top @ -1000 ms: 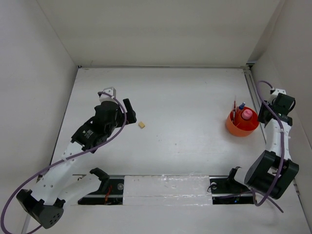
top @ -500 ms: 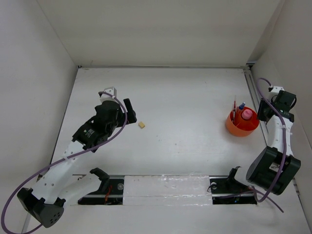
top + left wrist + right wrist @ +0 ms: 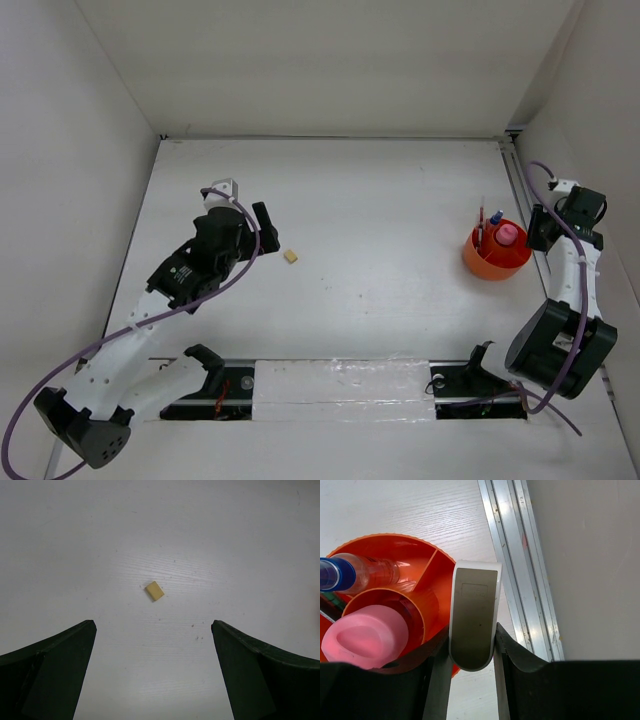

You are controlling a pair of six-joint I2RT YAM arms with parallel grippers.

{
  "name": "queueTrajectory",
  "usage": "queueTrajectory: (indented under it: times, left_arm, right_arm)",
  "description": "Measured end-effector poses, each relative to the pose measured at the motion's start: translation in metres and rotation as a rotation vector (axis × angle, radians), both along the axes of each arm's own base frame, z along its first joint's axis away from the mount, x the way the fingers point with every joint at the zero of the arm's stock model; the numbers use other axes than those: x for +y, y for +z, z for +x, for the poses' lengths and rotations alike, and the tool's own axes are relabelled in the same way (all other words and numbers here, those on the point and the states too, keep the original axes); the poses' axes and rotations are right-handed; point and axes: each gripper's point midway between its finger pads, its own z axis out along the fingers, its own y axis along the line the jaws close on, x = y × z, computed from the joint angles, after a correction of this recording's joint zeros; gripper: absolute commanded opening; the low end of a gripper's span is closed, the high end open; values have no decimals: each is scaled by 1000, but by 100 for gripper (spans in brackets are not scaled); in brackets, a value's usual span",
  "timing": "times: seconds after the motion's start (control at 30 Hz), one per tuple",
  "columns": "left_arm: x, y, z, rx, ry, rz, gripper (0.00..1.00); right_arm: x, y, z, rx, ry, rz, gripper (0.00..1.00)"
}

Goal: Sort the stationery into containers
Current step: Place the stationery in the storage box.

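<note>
My right gripper shifts to the left in the wrist view, over the empty compartment [image 3: 442, 586], next and releases the white piece [image 3: 475, 607], which hangs over the cup's rim.
A tiny tan eraser cube [image 3: 291, 256] lies alone on the white table; in the left wrist view [image 3: 154, 591] it sits ahead of the fingers. My left gripper [image 3: 262, 234] [image 3: 152, 626] is open and empty, just left of the cube. The orange-red cup [image 3: 496, 262] [image 3: 428, 578] holds a pink-capped tube [image 3: 509, 234] [image 3: 365, 636], a clear blue-capped bottle [image 3: 496, 217] [image 3: 357, 572] and a thin red pen [image 3: 481, 222]. My right gripper [image 3: 546, 230] [image 3: 472, 632] is shut on a flat white round-ended piece [image 3: 475, 607] at the cup's right rim.
An aluminium rail [image 3: 520, 565] runs along the right wall, close beside the cup and the right gripper. White walls enclose the table on the left, back and right. A taped strip [image 3: 340, 385] lies along the near edge between the arm bases.
The right wrist has shifted slightly to the right and farther back, still beside the cup. The left arm and the eraser cube have not visibly moved.
</note>
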Motion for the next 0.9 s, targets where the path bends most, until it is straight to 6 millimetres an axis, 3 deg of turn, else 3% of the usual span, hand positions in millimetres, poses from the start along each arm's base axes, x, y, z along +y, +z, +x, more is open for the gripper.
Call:
queueTrajectory:
  times: [0.9]
  left_arm:
    - [2, 0, -1, -1, 7, 5, 100]
  right_arm:
    - [10, -11, 2, 25, 66, 44, 2]
